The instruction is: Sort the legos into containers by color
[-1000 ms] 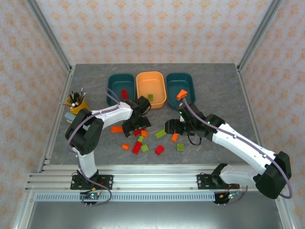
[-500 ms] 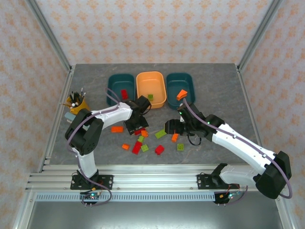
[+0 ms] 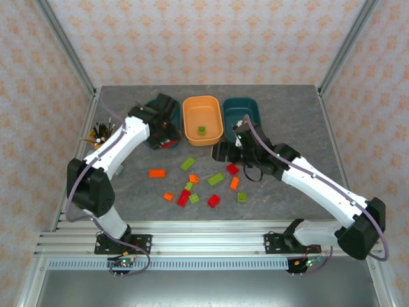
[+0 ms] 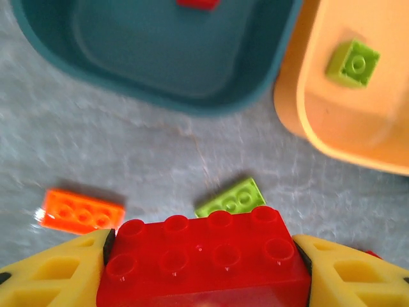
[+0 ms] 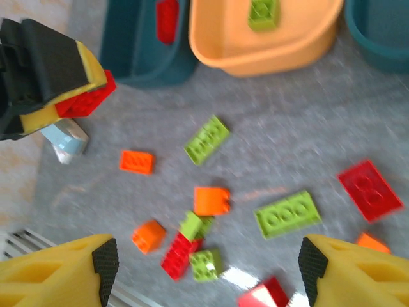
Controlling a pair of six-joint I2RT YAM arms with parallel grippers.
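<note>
I should carry the left gripper's red lego outward, then lower and release it inside the teal container below, which already holds a red one.
My left gripper is shut on an oblong red lego, held above the table just in front of the left teal container. That container holds another red lego. A green lego lies in the orange container. My right arm partly covers the right teal container. My right gripper hangs open over the loose pile, with nothing between its fingers. Under it lie red, orange and green legos.
A yellow cup of pens stands at the left, behind my left arm. A small pale blue object lies near it. An aluminium rail runs along the near edge, and bare grey tabletop lies to the far right.
My left gripper shut on a red lego in the pile and carried it back and left to the left teal container. My right gripper moved back toward the containers, still open.
</note>
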